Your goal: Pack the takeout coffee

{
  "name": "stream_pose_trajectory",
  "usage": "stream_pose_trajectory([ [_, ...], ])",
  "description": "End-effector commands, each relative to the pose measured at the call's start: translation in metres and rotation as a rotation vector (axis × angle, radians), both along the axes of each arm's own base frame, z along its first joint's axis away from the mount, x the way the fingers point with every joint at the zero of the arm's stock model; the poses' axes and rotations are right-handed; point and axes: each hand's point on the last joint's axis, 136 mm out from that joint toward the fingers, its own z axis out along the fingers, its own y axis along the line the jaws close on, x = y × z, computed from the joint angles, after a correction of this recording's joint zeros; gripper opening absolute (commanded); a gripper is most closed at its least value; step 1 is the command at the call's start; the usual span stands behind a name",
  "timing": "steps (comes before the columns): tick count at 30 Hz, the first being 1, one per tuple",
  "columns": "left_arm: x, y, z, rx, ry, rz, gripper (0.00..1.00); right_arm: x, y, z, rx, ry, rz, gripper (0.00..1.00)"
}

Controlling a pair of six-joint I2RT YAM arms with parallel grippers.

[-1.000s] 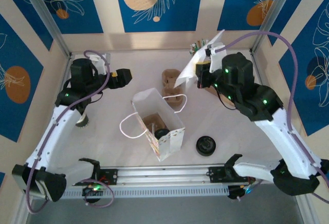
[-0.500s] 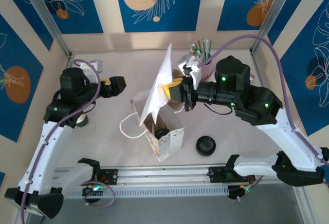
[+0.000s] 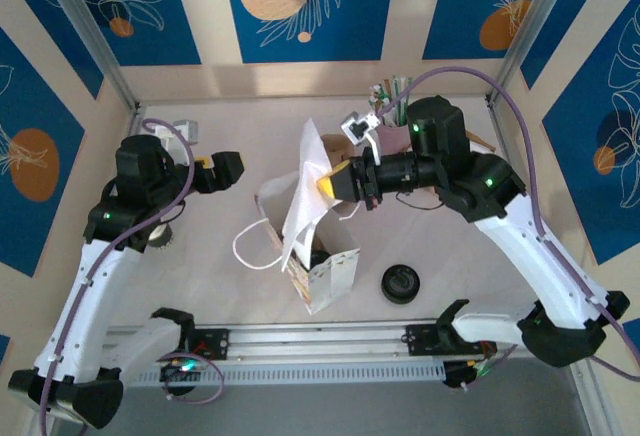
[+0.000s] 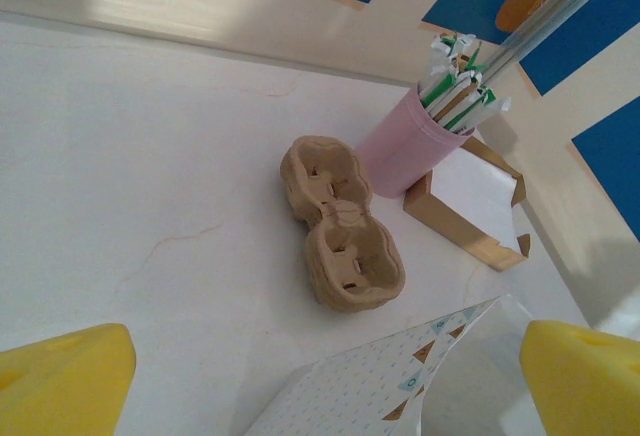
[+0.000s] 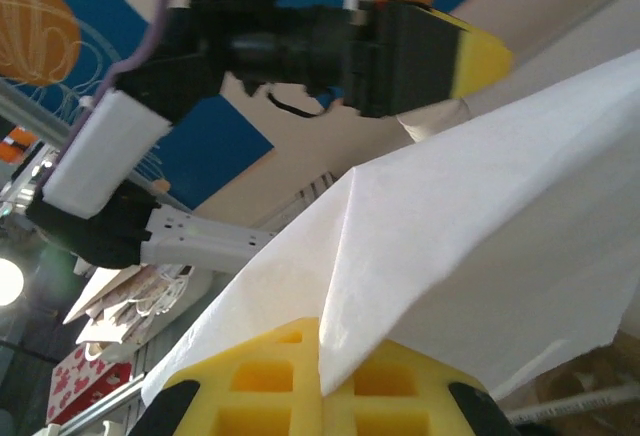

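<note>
I should next move my right gripper down to the bag's opening point(image 3: 318, 236) with tilting fingers and let go of the napkin, because the napkin's top is above the bag's rim.
The patterned white paper bag point(image 3: 322, 268) stands open mid-table. A dark round lid point(image 3: 318, 254) shows inside it, apparently the takeout coffee; its cup is hidden by the bag wall. My right gripper point(image 3: 331, 184) hangs just above the bag's mouth, shut on a white napkin point(image 3: 303, 188) that droops into the opening. In the right wrist view the napkin point(image 5: 470, 226) is pinched between the shut yellow fingers point(image 5: 322, 381). My left gripper point(image 3: 226, 168) is left of the bag, open and empty; its yellow pads point(image 4: 60, 386) frame the bag's top edge point(image 4: 400, 386).
A loose black lid point(image 3: 400, 283) lies right of the bag. A brown cup carrier point(image 4: 340, 221), the pink cup of straws point(image 4: 410, 141) and a cardboard napkin box point(image 4: 470, 206) sit at the back. A cup point(image 3: 160, 238) stands under the left arm.
The right gripper carried the napkin from the back right over to the bag, then lowered it towards the opening. The left arm drew back towards the left, then held still.
</note>
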Motion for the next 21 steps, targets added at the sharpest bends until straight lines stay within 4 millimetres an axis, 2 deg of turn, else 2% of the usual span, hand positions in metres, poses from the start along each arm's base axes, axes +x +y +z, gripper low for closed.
stream_pose_trajectory([
  [1, -0.002, 0.005, 0.0, 0.0, 0.006, 0.014, 0.99, 0.003, -0.004, -0.021, -0.073, 0.079, 0.015, 0.0],
  [4, -0.002, 0.005, 0.001, -0.002, 0.002, 0.013, 0.99, 0.016, -0.011, -0.033, -0.144, 0.064, -0.042, 0.0],
  [7, -0.002, 0.004, 0.0, -0.004, 0.006, 0.013, 0.99, 0.02, -0.008, -0.042, -0.194, 0.029, -0.056, 0.0],
  [11, -0.003, 0.004, -0.001, -0.006, 0.009, 0.014, 0.99, 0.02, 0.005, -0.062, -0.314, -0.089, -0.084, 0.0],
  [17, -0.006, 0.005, 0.0, -0.006, 0.007, 0.014, 0.98, 0.038, 0.016, -0.1, -0.557, -0.229, -0.205, 0.0],
  [21, -0.006, 0.005, -0.001, -0.007, 0.008, 0.015, 0.98, 0.035, 0.039, -0.113, -0.602, -0.285, -0.194, 0.0],
])
